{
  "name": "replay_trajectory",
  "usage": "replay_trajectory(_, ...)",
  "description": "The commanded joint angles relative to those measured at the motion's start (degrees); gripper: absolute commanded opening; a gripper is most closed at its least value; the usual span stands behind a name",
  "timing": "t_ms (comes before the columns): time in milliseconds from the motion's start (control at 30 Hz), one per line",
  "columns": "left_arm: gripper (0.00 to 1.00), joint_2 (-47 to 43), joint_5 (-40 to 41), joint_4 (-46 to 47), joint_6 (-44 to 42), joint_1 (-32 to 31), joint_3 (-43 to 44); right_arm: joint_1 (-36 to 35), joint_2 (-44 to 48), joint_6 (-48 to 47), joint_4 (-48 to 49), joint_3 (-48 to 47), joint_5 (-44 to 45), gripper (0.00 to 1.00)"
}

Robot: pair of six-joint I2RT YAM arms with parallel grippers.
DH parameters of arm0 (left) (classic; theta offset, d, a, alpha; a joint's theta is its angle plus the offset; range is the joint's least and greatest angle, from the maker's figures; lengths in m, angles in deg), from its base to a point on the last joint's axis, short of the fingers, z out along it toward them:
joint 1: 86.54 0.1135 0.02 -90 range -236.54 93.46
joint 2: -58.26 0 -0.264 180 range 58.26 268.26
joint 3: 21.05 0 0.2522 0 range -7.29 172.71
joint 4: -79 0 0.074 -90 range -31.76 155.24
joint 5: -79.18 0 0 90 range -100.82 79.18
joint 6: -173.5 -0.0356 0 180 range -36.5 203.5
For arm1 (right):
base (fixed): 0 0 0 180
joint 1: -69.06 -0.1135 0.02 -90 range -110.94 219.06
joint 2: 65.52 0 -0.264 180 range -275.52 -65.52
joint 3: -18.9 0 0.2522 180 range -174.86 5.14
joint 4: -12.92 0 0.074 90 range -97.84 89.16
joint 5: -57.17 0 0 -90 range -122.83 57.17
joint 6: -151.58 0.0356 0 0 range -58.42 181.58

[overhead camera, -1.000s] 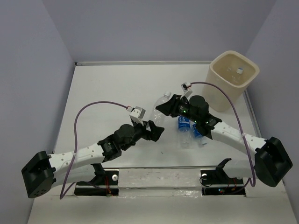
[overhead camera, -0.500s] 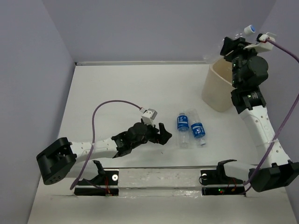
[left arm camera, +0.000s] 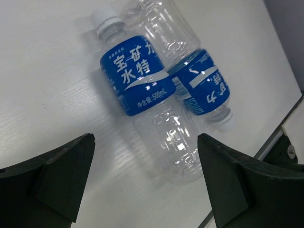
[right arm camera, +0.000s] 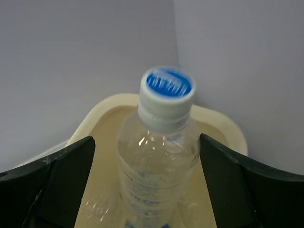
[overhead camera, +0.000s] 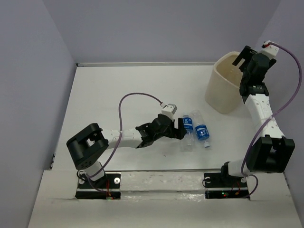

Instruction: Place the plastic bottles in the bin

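The robot's right gripper will move back from the bin (overhead camera: 223, 92) and down onto the bottle's blue label (overhead camera: 188, 125) beside the left gripper, because that bottle is still lying on the table.
Two plastic bottles lie side by side on the white table, the left bottle (overhead camera: 188, 132) (left arm camera: 142, 80) and the right bottle (overhead camera: 202, 131) (left arm camera: 202, 85), both with blue labels. My left gripper (overhead camera: 182, 131) (left arm camera: 145, 140) hovers open just left of them, its fingers (left arm camera: 61, 180) straddling the left bottle's clear base without touching. My right gripper (overhead camera: 243, 58) (right arm camera: 147, 138) is open above the cream bin (overhead camera: 223, 92) (right arm camera: 223, 124). A third bottle (right arm camera: 159, 156), blue-topped cap toward the camera, sits free between its fingers over the bin's mouth, with gaps on both sides.
Grey walls enclose the table; the bin stands in the far right corner against them. The table's near edge and the arm mounts (overhead camera: 223, 183) lie just below the two lying bottles. The left arm's purple cable (overhead camera: 137, 95) loops over the table.
My right arm carried a bottle from the table centre up to the bin and opened its jaws, letting it go. My left arm reached right to the two lying bottles.
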State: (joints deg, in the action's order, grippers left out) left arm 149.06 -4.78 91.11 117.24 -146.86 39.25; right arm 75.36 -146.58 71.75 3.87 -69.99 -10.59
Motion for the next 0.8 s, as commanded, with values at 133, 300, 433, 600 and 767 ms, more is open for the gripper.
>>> replay_trajectory(133, 0.99, 6.6, -3.4, -0.2, 1.4, -0.3, 4.2, -0.2, 11.1, 12.7, 0.3, 5.9, -14.7, 0.95)
replay_trajectory(300, 0.99, 8.3, -5.4, 1.1, 2.2, -0.3, 4.9, -12.1, 19.0, 15.3, 3.1, 19.2, -15.7, 0.93)
replay_trajectory(433, 0.98, 6.9, -8.2, 4.0, 4.8, -0.4, 3.1, -21.5, 20.4, 13.8, 3.8, 26.8, -11.5, 0.93)
replay_trajectory(600, 0.98, 4.5, -6.7, 8.1, 8.4, -0.4, -0.5, -26.5, 23.9, 16.0, 3.6, 36.7, -12.3, 0.92)
replay_trajectory(767, 0.98, 7.9, -6.7, 10.0, 12.1, -0.6, 0.7, -29.5, 27.4, 18.3, 2.2, 42.0, -12.7, 0.91)
